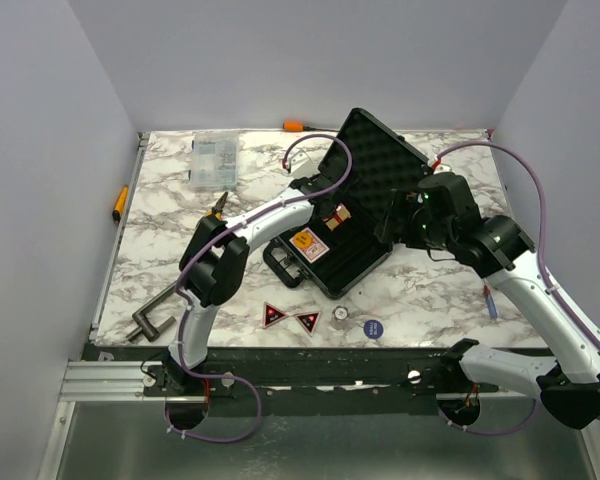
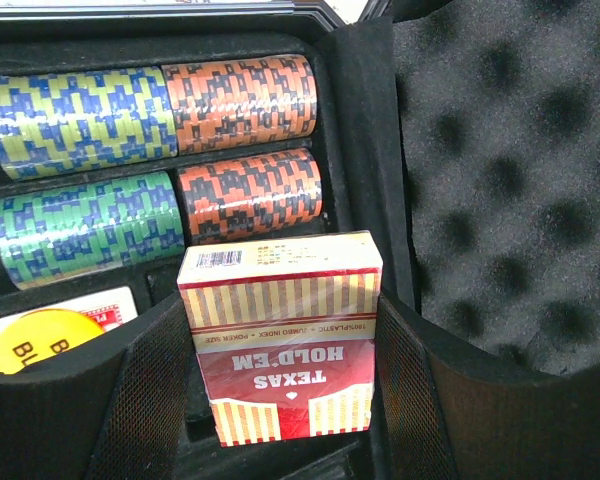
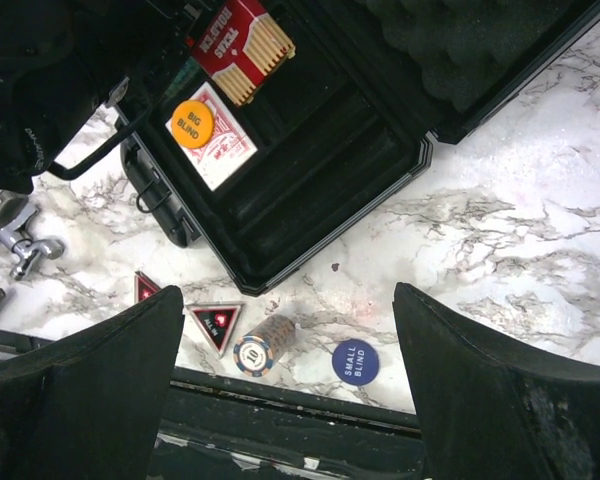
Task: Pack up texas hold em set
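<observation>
I will next lower my left gripper toward the tray's empty slot [image 1: 344, 228] beside the orange chip stack and let go of the card deck there, because that slot is below the gripper.
The black briefcase [image 1: 330, 268] lies open at the table's middle, with its grey foam lid [image 1: 380, 150] raised. My left gripper [image 2: 280, 325] is shut on the red Texas Hold'em card deck [image 2: 280, 340] and holds it over the case tray, next to the chip stacks [image 2: 160, 150]. A yellow Big Blind button [image 3: 192, 123] rests on a second deck [image 3: 225, 150] in the tray. My right gripper [image 3: 288, 295] is open and empty above the table in front of the case. Below it lie a short chip stack [image 3: 265, 345], a blue Small Blind button [image 3: 356, 362] and two red-black triangles [image 3: 217, 322].
A clear organiser box [image 1: 213, 160] and an orange-handled tool [image 1: 295, 126] sit at the back. Yellow-handled pliers [image 1: 120, 203] lie left of the case, partly hidden by my left arm. A metal clamp [image 1: 150, 320] lies front left. The table's front edge [image 3: 280, 400] runs just in front of the loose pieces.
</observation>
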`<state>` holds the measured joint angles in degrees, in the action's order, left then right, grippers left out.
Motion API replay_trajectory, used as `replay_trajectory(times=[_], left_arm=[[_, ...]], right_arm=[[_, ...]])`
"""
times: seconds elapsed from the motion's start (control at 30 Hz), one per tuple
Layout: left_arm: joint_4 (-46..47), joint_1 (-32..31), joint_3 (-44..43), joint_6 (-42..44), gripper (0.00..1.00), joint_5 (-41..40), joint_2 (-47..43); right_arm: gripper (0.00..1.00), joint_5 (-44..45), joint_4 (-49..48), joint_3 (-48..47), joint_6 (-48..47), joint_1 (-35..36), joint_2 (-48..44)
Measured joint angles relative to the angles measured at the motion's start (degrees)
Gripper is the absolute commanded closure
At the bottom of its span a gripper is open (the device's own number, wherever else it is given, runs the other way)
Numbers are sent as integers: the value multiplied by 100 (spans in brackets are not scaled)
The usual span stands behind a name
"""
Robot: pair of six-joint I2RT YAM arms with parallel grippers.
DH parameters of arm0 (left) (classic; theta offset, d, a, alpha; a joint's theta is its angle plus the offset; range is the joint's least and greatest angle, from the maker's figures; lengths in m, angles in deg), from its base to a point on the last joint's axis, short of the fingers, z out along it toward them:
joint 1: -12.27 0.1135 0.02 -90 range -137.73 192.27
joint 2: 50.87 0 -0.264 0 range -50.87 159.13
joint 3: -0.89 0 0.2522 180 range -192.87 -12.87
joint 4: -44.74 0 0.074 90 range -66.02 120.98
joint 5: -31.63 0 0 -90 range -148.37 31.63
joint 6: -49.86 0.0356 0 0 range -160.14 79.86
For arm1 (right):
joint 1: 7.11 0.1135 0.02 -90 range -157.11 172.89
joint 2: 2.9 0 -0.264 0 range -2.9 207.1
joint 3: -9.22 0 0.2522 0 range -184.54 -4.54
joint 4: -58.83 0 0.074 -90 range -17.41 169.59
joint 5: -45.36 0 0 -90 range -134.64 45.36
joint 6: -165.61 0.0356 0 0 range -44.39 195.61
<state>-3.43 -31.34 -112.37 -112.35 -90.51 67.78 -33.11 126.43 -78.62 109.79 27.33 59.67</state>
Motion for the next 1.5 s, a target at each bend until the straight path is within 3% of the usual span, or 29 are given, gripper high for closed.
replay_trajectory(times=[0.4,1.5], left_arm=[[48,-160,-299,2,100,-326,382],[-522,-240,-828,-254,91,-199,1019]], right_arm=[[11,2,79,181,-116,0,-192],[11,2,138,295,-297,0,-232]])
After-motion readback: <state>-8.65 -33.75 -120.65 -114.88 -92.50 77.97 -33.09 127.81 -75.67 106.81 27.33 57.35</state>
